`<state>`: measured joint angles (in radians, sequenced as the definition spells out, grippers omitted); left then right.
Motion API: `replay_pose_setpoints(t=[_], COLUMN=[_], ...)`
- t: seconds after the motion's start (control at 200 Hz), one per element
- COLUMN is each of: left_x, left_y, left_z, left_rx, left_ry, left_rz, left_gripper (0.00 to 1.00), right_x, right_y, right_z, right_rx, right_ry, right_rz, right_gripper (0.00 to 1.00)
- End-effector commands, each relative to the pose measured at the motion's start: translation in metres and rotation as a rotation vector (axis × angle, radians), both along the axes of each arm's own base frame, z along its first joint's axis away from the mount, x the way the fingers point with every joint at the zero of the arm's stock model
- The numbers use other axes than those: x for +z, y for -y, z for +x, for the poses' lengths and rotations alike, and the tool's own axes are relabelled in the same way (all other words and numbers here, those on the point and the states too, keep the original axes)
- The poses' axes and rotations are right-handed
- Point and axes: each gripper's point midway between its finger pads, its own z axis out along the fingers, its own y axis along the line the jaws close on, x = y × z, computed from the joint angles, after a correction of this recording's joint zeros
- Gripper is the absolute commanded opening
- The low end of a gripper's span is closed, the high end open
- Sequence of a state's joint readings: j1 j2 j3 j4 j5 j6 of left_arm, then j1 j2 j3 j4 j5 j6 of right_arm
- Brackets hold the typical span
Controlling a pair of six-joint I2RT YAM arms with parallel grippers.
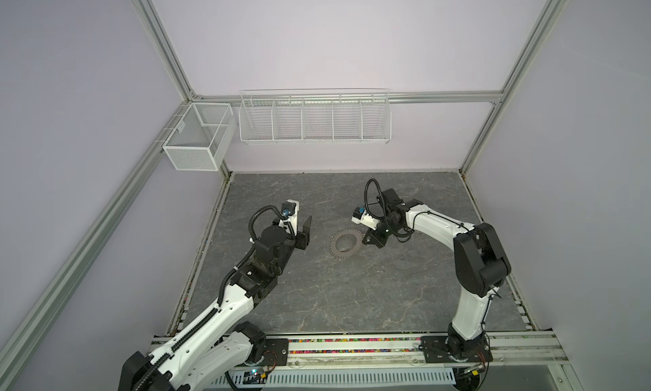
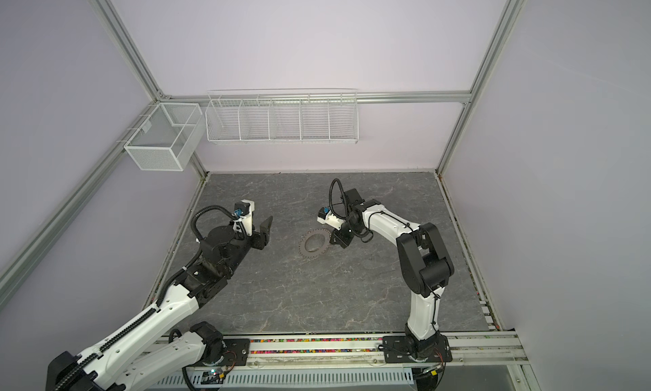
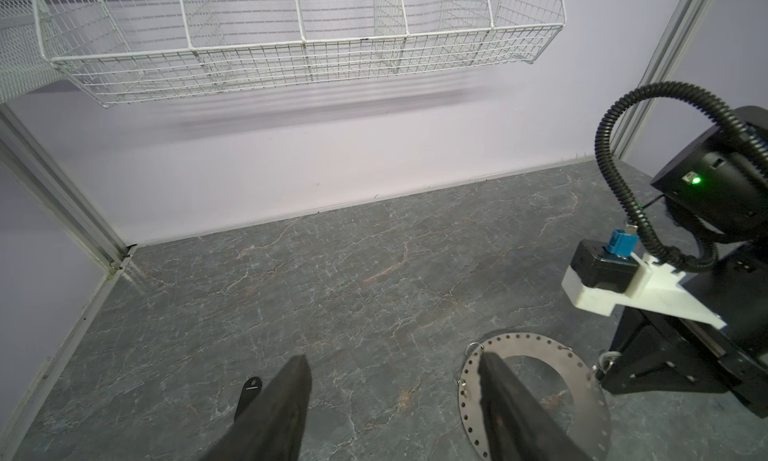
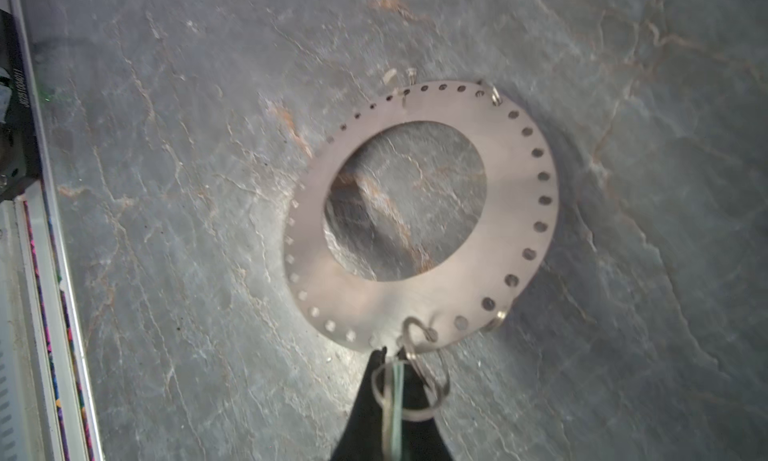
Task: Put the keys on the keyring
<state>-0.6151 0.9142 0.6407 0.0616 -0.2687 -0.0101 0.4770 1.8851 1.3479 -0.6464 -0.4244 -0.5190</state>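
My right gripper needs to move down next toward the tabletop [image 4: 470, 376] beside the disc's rim and release the pale mint-headed key [image 4: 398, 392], as the bare patch lies just below its fingers.
The keyring [image 1: 346, 255], a flat grey disc with a wide hole and small rim holes, is held tilted off the grey table [image 1: 352, 301] by my right gripper in both top views [image 2: 314, 254]. My right gripper [image 4: 390, 351] is shut on a pale mint-headed key [image 4: 398, 392], seen edge-on with a wire split ring [image 4: 432, 411] round it. Its tips touch the disc's [image 4: 515, 189] rim beside a small wire loop [image 4: 415, 326]. My left gripper [image 3: 392, 359] stands open and empty left of the disc [image 3: 536, 346]. The black-headed key [image 3: 250, 390] lies on the table, partly hidden behind one finger [image 3: 286, 400].
A white wire basket with dividers [image 1: 314, 119] hangs on the back wall and a mesh basket [image 1: 197, 139] on the left wall. The arms' base rail [image 1: 352, 350] runs along the table's front edge. The right arm's wrist camera mount [image 3: 615, 284] is close to my left gripper.
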Motion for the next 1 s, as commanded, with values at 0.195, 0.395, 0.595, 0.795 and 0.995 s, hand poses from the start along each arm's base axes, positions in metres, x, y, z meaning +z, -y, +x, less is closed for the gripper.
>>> replay_pose_setpoints(t=[0.195,0.395,0.595,0.795,0.995], left_x=[-0.017,-0.027,-0.035,-0.038,-0.041], left_y=[0.007,0.011,0.018,0.013,0.003], left_z=[0.010,0.013,0.017,0.026,0.038], left_rx=[-0.011,-0.022,-0.049,-0.046,-0.043], left_ry=[-0.047,-0.073,-0.118,-0.162,-0.228], left_rz=[0.054,0.085,0.102,0.075,-0.073], left_gripper=[0.65,0.66,0.67,0.68,0.68], right_x=[-0.034,-0.040,-0.030,0.024,0.023], right_y=[0.053,0.067,0.080,0.068,0.010], right_z=[-0.012,-0.015,-0.007,0.016,0.031], right_rx=[0.007,0.004,-0.056,-0.211,-0.247], right_ry=[-0.025,-0.026,0.044,0.164,0.201], right_rz=[-0.277,-0.335,-0.364,-0.177,-0.121], right_gripper=[0.09,0.20,0.39,0.44,0.43])
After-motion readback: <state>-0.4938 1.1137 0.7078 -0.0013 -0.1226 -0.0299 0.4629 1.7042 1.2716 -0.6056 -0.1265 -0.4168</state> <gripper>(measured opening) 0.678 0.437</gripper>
